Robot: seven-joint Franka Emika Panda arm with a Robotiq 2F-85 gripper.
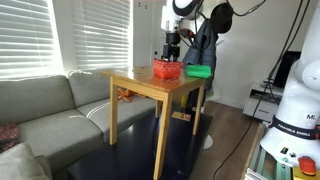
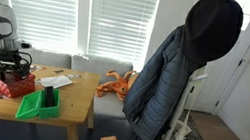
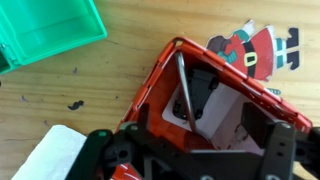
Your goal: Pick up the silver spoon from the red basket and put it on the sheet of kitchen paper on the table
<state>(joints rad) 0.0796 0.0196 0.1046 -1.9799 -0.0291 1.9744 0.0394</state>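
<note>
My gripper moves down further into the red basket next, then onto the spoon's handle (image 3: 188,101).
The red basket (image 3: 160,75) stands on the wooden table (image 3: 110,85) and also shows in both exterior views (image 1: 166,71) (image 2: 18,85). The silver spoon (image 3: 185,90) leans inside it, handle up against the far rim, over a black item and a white lining. My gripper (image 3: 200,135) is open, low over the basket, with its black fingers to either side of the spoon and not touching it. In both exterior views the gripper (image 1: 170,52) (image 2: 11,66) hangs just above the basket. The sheet of kitchen paper (image 3: 55,155) lies beside the basket, partly hidden by the gripper.
A flat green container (image 3: 45,35) sits next to the basket (image 1: 198,71) (image 2: 39,102). A Santa picture (image 3: 255,45) lies on the table beyond the basket. A grey sofa (image 1: 50,110) stands beside the table, and a dark jacket hangs on a stand (image 2: 181,69).
</note>
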